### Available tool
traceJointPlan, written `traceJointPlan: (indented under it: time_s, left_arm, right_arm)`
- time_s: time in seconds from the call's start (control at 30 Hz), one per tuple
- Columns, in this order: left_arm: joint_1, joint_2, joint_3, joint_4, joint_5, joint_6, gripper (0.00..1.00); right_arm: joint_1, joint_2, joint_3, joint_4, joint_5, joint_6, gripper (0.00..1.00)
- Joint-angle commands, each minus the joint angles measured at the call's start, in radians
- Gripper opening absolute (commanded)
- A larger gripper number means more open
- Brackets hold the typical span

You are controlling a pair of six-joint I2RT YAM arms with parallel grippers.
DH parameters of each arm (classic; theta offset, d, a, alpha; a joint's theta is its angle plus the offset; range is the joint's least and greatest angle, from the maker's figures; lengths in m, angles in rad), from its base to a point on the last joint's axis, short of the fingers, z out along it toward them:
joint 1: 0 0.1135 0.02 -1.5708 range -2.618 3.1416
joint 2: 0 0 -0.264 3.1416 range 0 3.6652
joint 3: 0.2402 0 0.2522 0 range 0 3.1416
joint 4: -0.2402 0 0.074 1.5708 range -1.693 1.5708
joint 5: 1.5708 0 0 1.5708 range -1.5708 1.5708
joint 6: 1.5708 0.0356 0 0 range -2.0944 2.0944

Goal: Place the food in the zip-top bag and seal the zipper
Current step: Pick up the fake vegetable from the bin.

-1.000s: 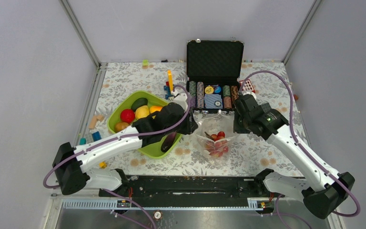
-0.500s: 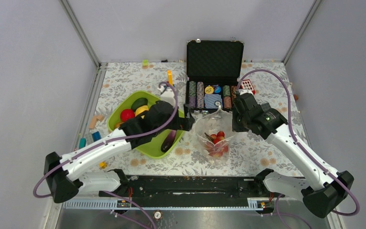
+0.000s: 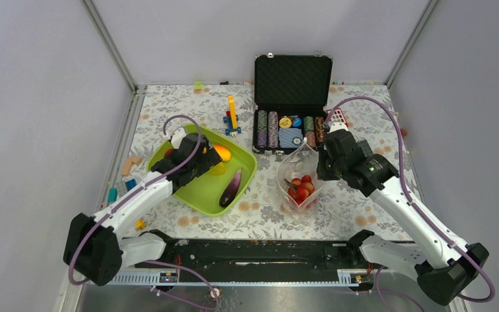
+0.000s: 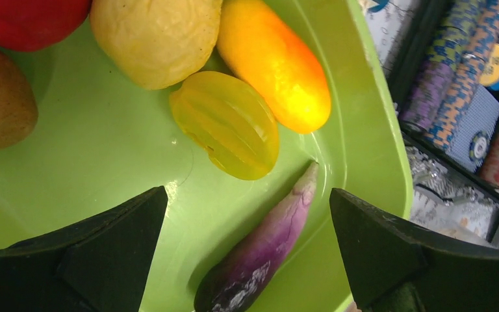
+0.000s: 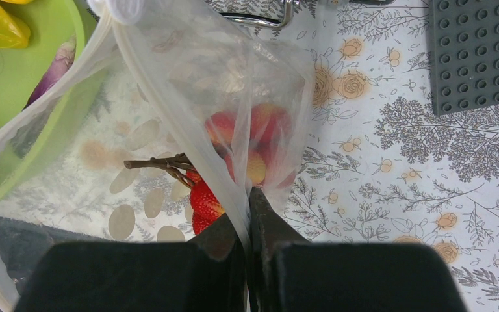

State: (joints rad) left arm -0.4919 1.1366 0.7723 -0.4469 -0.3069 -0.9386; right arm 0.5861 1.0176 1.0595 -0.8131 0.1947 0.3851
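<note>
My left gripper is open above the yellow toy pepper (image 3: 217,169) (image 4: 229,125), and the gap between its fingers spans the pepper's whole width. It needs to lower its open fingers next, one on each side of the pepper's middle.
The zip-top bag (image 3: 297,170) stands open-mouthed on the flowered cloth with red strawberries (image 3: 301,188) inside. My right gripper (image 3: 321,166) is shut on the bag's right rim (image 5: 188,130), the film pinched between its fingers (image 5: 248,195); strawberries (image 5: 204,201) show through the film. My left gripper (image 3: 200,162) hovers open and empty over the lime-green tray (image 3: 201,193). In the left wrist view its fingers (image 4: 248,194) flank a purple eggplant (image 4: 260,253). Ahead lie a yellow starfruit (image 4: 227,123), an orange fruit (image 4: 276,65), a lemon (image 4: 153,39), a red fruit (image 4: 26,19) and a brown one (image 4: 0,97).
An open black case (image 3: 292,81) with rows of poker chips (image 3: 286,131) stands just behind the bag. A yellow and blue toy (image 3: 232,117) is behind the tray, and small blocks (image 3: 130,166) lie by the left edge. A grey studded plate (image 5: 477,52) lies to the bag's right.
My left gripper opened, left the bag's mouth and swung back left over the tray. The bag's mouth has narrowed. The right gripper kept its hold on the rim.
</note>
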Motion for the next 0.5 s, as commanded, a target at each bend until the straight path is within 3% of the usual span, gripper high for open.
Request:
traceJointPlan:
  time_s: [0.0,0.27,0.47]
  left_arm:
    - [0.023,0.07,-0.003,0.083,0.0,-0.092,0.99]
    - [0.072,0.184,-0.08,0.252,0.001,-0.284,0.95]
    - [0.074,0.252,-0.072,0.266,-0.058,-0.353,0.94]
  right_arm:
    - [-0.006,-0.023,-0.011,0.041,-0.003,-0.016,0.04]
    - [-0.007,-0.041,-0.034,0.052,-0.001,-0.016,0.03]
    - [-0.006,-0.048,-0.04,0.053,-0.01,-0.023,0.03]
